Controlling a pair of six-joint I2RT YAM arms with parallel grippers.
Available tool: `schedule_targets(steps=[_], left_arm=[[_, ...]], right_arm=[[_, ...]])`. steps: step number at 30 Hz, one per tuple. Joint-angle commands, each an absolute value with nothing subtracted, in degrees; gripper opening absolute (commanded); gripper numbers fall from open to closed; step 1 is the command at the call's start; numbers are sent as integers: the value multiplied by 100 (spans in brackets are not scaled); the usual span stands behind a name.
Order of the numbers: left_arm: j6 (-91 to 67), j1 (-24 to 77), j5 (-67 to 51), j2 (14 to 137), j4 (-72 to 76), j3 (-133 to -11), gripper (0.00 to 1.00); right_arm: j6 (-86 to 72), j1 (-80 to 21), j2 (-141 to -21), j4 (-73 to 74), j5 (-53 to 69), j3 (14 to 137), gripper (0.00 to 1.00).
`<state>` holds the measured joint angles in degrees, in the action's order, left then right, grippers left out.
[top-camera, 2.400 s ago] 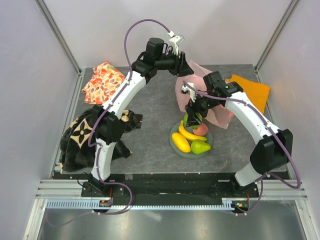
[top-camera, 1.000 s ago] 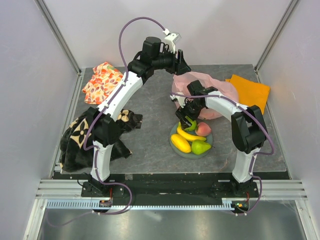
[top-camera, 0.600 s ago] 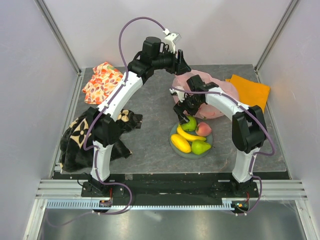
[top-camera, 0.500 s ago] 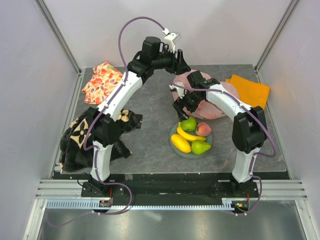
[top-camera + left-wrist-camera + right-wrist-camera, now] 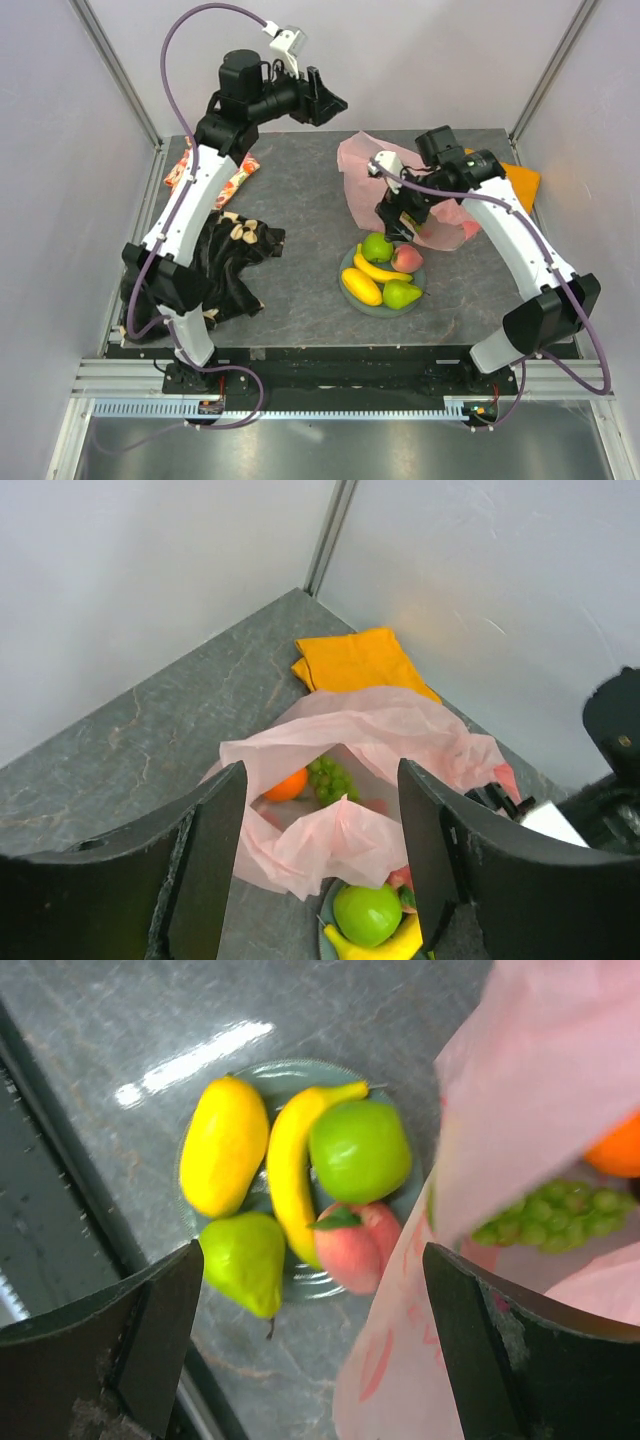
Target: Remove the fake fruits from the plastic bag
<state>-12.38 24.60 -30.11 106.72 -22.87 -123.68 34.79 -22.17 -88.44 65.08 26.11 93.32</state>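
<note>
The robot will next move its right gripper outward past the grapes [image 5: 334, 777] and down to close on the orange, which can be seen in the opening of the bag.
The pink plastic bag [image 5: 372, 165] lies at the back right with its mouth open; in the left wrist view the bag [image 5: 400, 725] shows an orange [image 5: 287, 784] and green grapes [image 5: 334, 777] inside. A green plate [image 5: 349, 272] in front of it carries a green apple [image 5: 377, 247], banana [image 5: 380, 270], mango [image 5: 361, 285], pear [image 5: 401, 293] and peach [image 5: 404, 259]. My left gripper [image 5: 335, 100] hangs open high above the table's back, left of the bag, empty. My right gripper [image 5: 398, 225] is open and empty over the bag's near edge, beside the plate [image 5: 400, 1200].
An orange cloth [image 5: 522, 180] lies behind the bag at the back right corner. A floral fabric [image 5: 243, 178] and a black patterned bag [image 5: 235, 255] sit on the left side. Enclosure walls stand close round the table.
The right gripper set the green apple on the plate, opened, and drew back to the bag's near edge. The left arm lifted off the bag's rim and swung up and left.
</note>
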Motion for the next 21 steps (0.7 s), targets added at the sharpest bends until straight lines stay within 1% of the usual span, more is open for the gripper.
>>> schedule_targets(steps=[1,2,4,6,7,8,12,18,20,21], left_arm=[[-1878,2479,-3321,10433,-2356,-11445,70],[-2064,2487,-3392,10337,-2338,-11243,70],[-2389,2522,-3489,10213,-2259,-10628,70],[-2583,2558,-3472,10160,-2276,-10207,78],[-2654,2566,-3402,10169,-2337,-10117,83],[-2715,2566,-3340,10186,-2338,-9994,85],[-2952,2575,-3313,10502,-2268,-10054,89],[-2971,2680,-3208,10942,-2180,-10388,88],[-2927,2751,-3191,11135,-2171,-10494,80],[-2892,2777,-3243,11179,-2162,-10529,72]], right_arm=[[3920,-1496,-8877,7391,3391,9729,98],[3833,-1338,-8903,7392,3593,9877,98],[3753,-1108,-9069,7339,3595,9966,98],[3535,-1081,-9193,7173,3402,9967,97],[3481,-1064,-9263,6989,3410,9941,97],[3411,-1055,-9290,6857,3401,9836,96],[2980,-1055,-9483,6381,3147,9624,95],[2225,-1011,-9939,5705,2708,9422,90],[1847,-1011,-10080,5467,2444,9448,90],[1715,-1011,-10229,5397,2322,9483,90]])
